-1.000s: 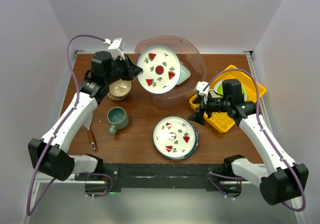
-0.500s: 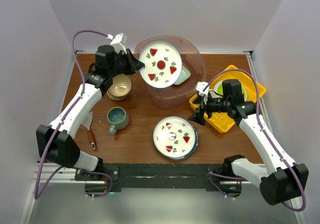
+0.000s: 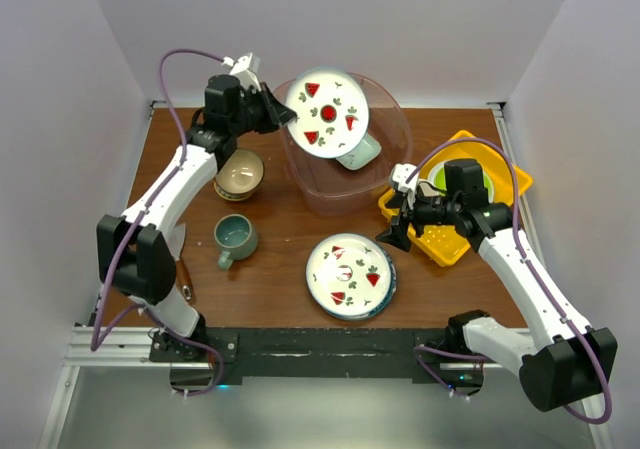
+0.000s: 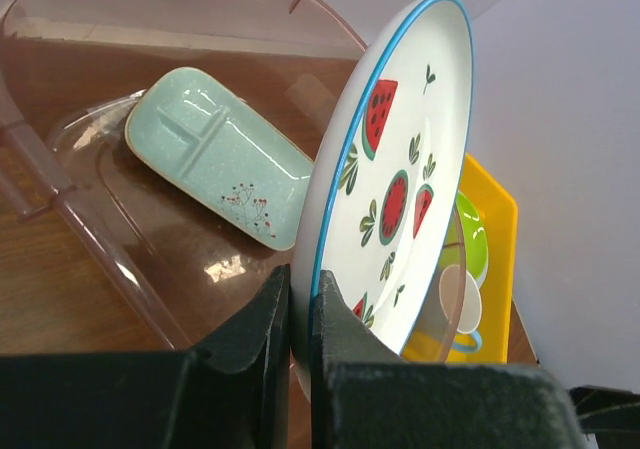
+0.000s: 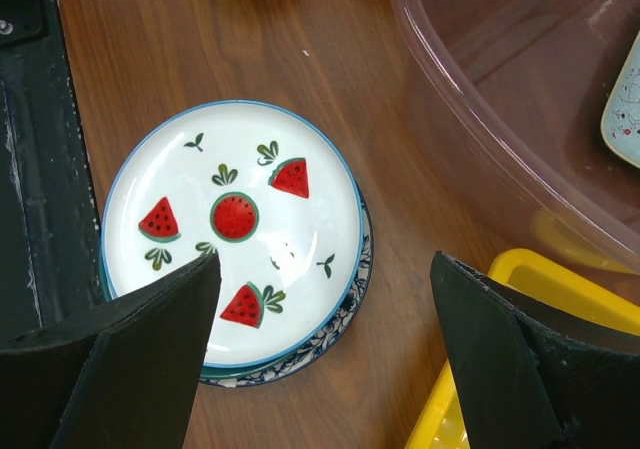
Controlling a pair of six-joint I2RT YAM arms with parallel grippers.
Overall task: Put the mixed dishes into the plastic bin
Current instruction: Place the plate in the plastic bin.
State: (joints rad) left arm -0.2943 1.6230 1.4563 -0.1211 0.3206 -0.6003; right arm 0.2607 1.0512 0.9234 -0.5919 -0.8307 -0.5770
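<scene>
My left gripper is going to lower the plate toward the right in the top view next, and then it will lay the plate on the mint tray [image 4: 220, 154].
My left gripper [image 3: 278, 116] is shut on the rim of a white plate with red fruit pictures [image 3: 327, 113], held tilted on edge over the pinkish plastic bin [image 3: 388, 164]. In the left wrist view the plate [image 4: 400, 169] stands between my fingers [image 4: 255, 339], above the bin [image 4: 60, 179], where the pale mint divided tray [image 4: 220, 154] lies. My right gripper [image 3: 393, 231] is open and empty above the table, beside a second fruit plate [image 3: 348, 274] stacked on a blue floral plate [image 5: 345, 304]. A tan bowl [image 3: 239, 176] and a teal mug [image 3: 236, 237] stand at the left.
A shallow yellow perforated tray [image 3: 445, 237] at the right holds a lime-green plate [image 3: 468, 181] and a white mug [image 4: 462, 304]. A utensil with a brown handle [image 3: 182, 272] lies near the left edge. The white walls close in at both sides.
My left gripper has carried the plate toward the back and right, further over the bin. The right arm has not moved.
</scene>
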